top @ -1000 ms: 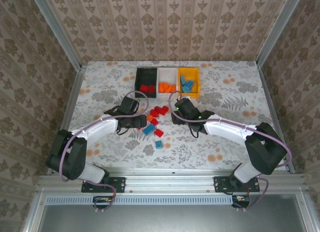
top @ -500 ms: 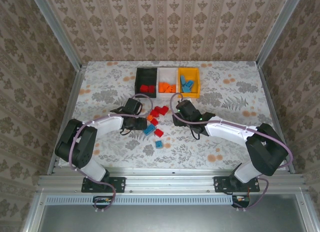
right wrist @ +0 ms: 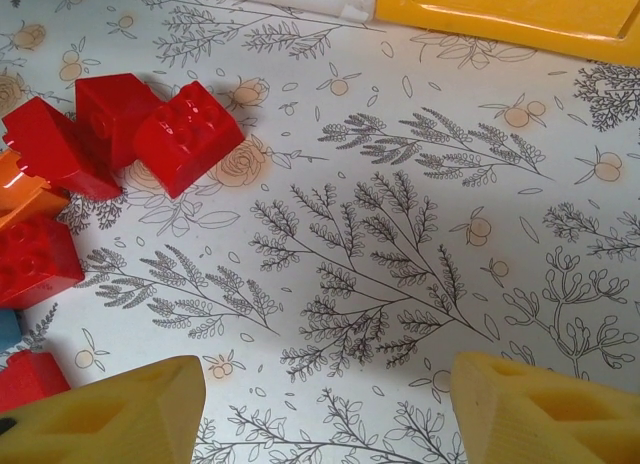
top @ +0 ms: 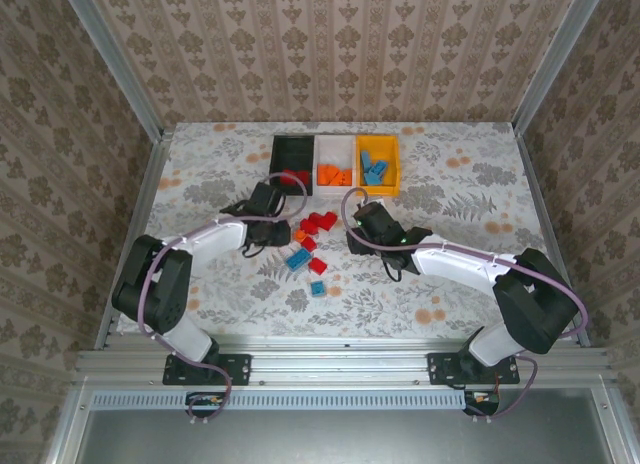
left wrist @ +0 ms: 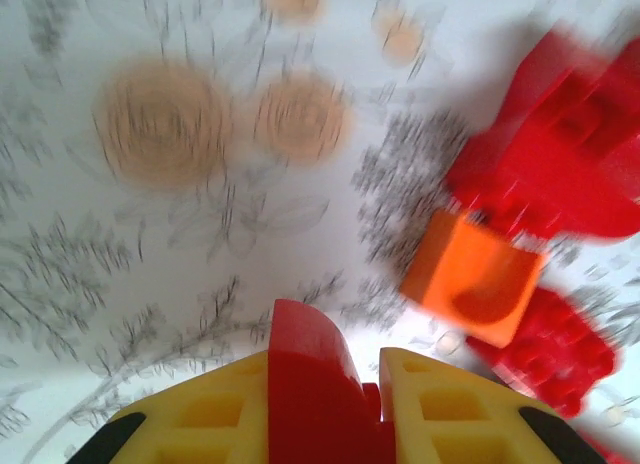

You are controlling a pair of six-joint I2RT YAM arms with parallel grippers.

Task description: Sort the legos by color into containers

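Observation:
The black bin [top: 293,162] outward of my left gripper already holds red bricks. The red lego comes next, as my left gripper rises, swings outward over the bin and releases it.
My left gripper [left wrist: 325,369] is shut on a red lego [left wrist: 315,384], which sits between its yellow fingers just above the table; in the top view this gripper [top: 276,232] is left of the loose pile. Near it lie an orange lego [left wrist: 475,279] and red legos [left wrist: 560,154]. My right gripper [right wrist: 325,384] stands open over bare tablecloth, right of the pile [top: 358,232]. Loose on the table are red legos [top: 320,222], a blue one [top: 297,259] and another blue one [top: 317,287]. The containers stand at the back: black [top: 275,159], white [top: 336,138], orange-yellow [top: 397,164].
The black bin holds red bricks, the white one orange bricks, the orange-yellow one blue bricks. Red legos [right wrist: 185,134] lie to the left ahead of my right gripper, with the orange-yellow bin's wall [right wrist: 520,9] beyond. Metal rails edge the table on both sides.
My left gripper has closed on a red lego and is still close by, just left of the pile. The right arm has barely moved.

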